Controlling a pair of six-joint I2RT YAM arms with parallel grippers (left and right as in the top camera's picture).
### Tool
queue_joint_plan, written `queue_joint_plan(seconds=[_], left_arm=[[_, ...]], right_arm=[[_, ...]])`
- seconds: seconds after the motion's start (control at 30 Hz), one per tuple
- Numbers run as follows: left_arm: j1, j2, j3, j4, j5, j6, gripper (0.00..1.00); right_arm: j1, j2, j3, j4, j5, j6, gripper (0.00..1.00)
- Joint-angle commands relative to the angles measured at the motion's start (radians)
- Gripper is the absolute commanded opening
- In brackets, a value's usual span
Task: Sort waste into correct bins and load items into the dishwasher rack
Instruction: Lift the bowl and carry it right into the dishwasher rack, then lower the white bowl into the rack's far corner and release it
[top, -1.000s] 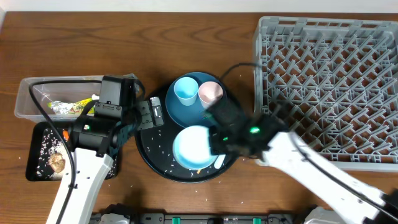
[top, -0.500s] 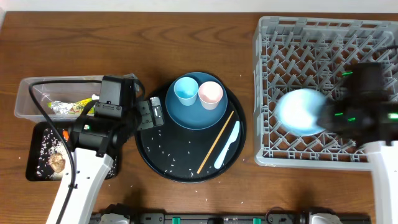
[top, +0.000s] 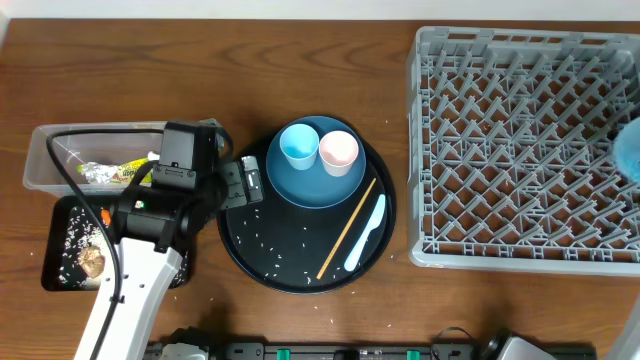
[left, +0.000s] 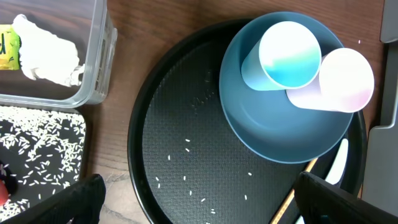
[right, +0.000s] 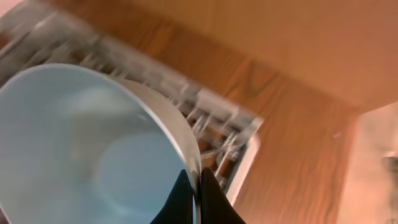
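My right gripper moves outward over the grey rack next, tilts down, sets the light-blue bowl (right: 81, 143) among the rack's wires and releases the bowl's rim, since the pegs stand empty.
My left gripper (top: 245, 182) is open and empty, hovering over the left rim of the round black tray; it also shows in the left wrist view (left: 211, 205). On the dark-blue plate (top: 315, 180) stand the light-blue cup (top: 297, 146) and the pink cup (top: 339, 151). The chopstick (top: 347, 228) and the white utensil (top: 366, 232) lie on the round tray. My right gripper (right: 198, 183) is shut on the rim of the light-blue bowl (right: 81, 143), held over the grey rack (top: 520, 140) at its far right edge, where the bowl shows as a blur (top: 631, 152).
The clear tub (top: 45, 160) holds the wrapper (top: 125, 172), foil (top: 92, 172) and tissue (left: 46, 53). The shallow black tray (top: 65, 280) holds rice, a carrot piece (top: 104, 217) and a brown lump (top: 92, 262). Rice grains dot the round black tray (top: 250, 250).
My right arm lifted the light-blue bowl off the round tray and carried it right across the rack to the frame's edge. The chopstick and utensil came into sight. The left arm stayed still.
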Motion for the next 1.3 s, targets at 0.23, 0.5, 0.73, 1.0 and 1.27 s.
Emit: queue_joint_plan(seconds=[0.23, 0.5, 0.73, 1.0, 1.27], left_arm=[[0.003, -0.001, 0.010, -0.001, -0.016, -0.008, 0.98], [0.003, -0.001, 0.010, -0.001, -0.016, -0.008, 0.98], [0.003, -0.001, 0.010, -0.001, -0.016, -0.008, 0.98], [0.003, -0.001, 0.010, -0.001, -0.016, -0.008, 0.98], [0.003, -0.001, 0.010, -0.001, -0.016, -0.008, 0.98]], right_arm=[[0.006, 0.271, 0.019, 0.381, 0.407, -0.357, 0.01], [0.091, 0.490, 0.019, 0.834, 0.505, -0.860, 0.01], [0.184, 0.669, 0.019, 1.023, 0.547, -1.140, 0.01], [0.234, 0.796, 0.018, 1.062, 0.606, -1.208, 0.01], [0.318, 0.797, 0.018, 1.094, 0.610, -1.311, 0.01]])
